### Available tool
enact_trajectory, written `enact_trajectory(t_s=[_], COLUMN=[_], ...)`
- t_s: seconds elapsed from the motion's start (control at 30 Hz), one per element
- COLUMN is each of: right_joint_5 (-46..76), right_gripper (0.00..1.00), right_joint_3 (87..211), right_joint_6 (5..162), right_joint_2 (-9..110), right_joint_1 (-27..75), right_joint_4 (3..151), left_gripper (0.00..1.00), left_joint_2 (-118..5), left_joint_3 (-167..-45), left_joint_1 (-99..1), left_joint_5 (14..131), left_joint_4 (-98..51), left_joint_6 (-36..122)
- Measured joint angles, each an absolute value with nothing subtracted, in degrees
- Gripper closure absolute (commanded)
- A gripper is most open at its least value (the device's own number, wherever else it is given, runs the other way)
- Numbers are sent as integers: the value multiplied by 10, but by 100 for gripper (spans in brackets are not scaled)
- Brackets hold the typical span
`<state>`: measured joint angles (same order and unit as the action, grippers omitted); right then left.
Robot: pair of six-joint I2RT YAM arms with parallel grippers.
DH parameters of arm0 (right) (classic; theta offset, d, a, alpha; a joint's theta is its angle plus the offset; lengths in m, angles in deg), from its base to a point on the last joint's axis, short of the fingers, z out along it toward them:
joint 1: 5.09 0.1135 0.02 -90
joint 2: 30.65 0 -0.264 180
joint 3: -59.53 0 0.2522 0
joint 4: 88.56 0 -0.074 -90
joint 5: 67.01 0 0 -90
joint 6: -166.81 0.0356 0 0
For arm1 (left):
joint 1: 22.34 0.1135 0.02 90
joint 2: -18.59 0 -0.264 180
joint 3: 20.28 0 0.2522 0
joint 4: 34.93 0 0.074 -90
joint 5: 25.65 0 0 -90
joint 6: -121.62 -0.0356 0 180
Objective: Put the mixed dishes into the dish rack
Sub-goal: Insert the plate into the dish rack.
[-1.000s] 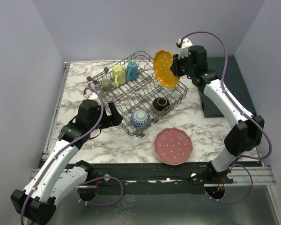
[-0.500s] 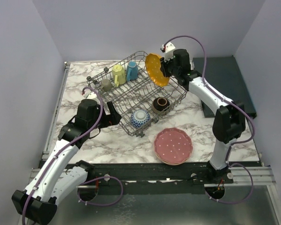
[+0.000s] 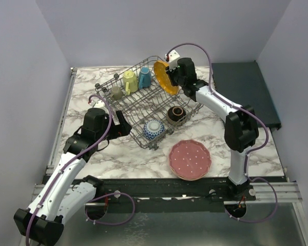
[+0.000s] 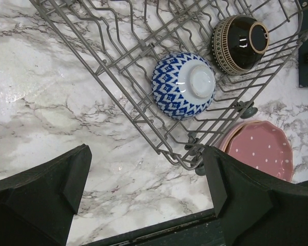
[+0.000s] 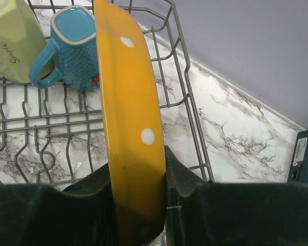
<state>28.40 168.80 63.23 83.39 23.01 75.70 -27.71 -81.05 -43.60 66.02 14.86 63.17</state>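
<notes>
That corner of the rack is empty, so I need to lower my right gripper beside the blue mug (image 3: 145, 77) and release the orange plate on edge between the rack's wires.
The grey wire dish rack (image 3: 143, 100) holds a yellow-green mug (image 3: 129, 80), a blue mug (image 3: 145, 77), a small grey cup (image 3: 116, 92), a blue-white bowl (image 3: 153, 129) and a dark brown bowl (image 3: 175, 113). My right gripper (image 3: 173, 77) is shut on the orange white-dotted plate (image 3: 162, 77), held on edge over the rack's far right corner; the wrist view shows the plate (image 5: 128, 102) between the pads. A pink plate (image 3: 190, 159) lies on the table. My left gripper (image 4: 146, 189) is open and empty, just outside the rack's near-left edge.
A dark flat device with sockets and a label on its side lies at the right back of the marble table (image 3: 82, 82). Walls close the back and both sides. A black rail (image 3: 159, 187) runs along the table's near edge.
My right gripper has carried the orange plate leftward from beyond the rack's right end to over its far right corner, turning it more edge-on. The left arm has barely moved.
</notes>
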Motion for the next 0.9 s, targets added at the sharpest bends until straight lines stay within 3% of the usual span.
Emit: enact_trajectory(t_s=[0.9], right_joint_5=[313], right_gripper=[100], right_joint_3=[1688], right_joint_6=[617], right_joint_2=[867], right_joint_1=[250], right_joint_4=[780], left_gripper=[1], left_joint_2=[-278], left_joint_3=[-810], left_joint_1=[-419], left_joint_5=[660], left_joint_4=[148], left_joint_6=[625])
